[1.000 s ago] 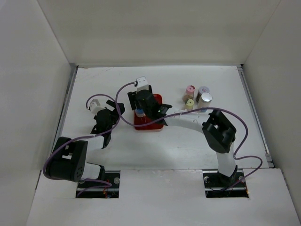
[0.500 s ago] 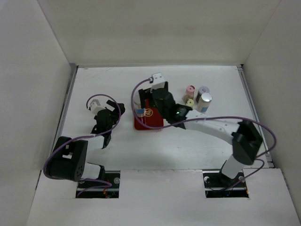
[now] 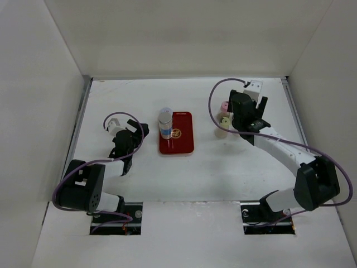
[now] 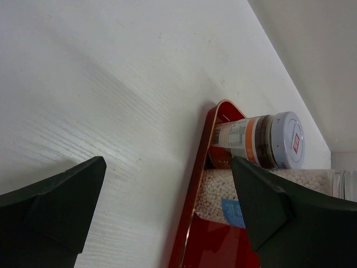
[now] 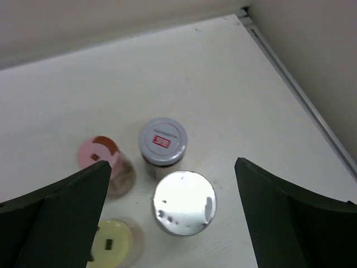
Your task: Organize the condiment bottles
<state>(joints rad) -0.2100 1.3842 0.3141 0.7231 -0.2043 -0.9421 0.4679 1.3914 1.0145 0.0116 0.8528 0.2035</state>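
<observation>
The open fingers of my right gripper are already on either side of the silver cap. I need to lower my right gripper straight down around the silver-capped jar (image 5: 184, 203) next and close it.
A tall bottle with a blue label (image 3: 164, 123) stands upright at the left edge of the red tray (image 3: 181, 139); in the left wrist view it (image 4: 245, 195) shows white beads inside. At the back right stands a cluster of jars: a silver cap (image 5: 184, 202), a lavender cap (image 5: 162, 139), a pink cap (image 5: 97, 156) and a pale yellow cap (image 5: 114, 243). My right gripper (image 5: 173, 215) hangs open above the cluster, its jaws either side of the silver-capped jar, holding nothing. My left gripper (image 4: 167, 178) stands open and empty, low on the table left of the tray.
White walls close in the table on three sides, and a metal rail (image 5: 301, 95) runs along the right edge near the jars. In the top view my right arm (image 3: 279, 148) covers part of the cluster; the pink jar (image 3: 224, 106) and yellow jar (image 3: 224, 124) show beside it.
My right arm has swung from the tray over to the jar cluster on the right, opening its jaws and leaving the blue-label bottle standing on the tray. The left arm has stayed put.
</observation>
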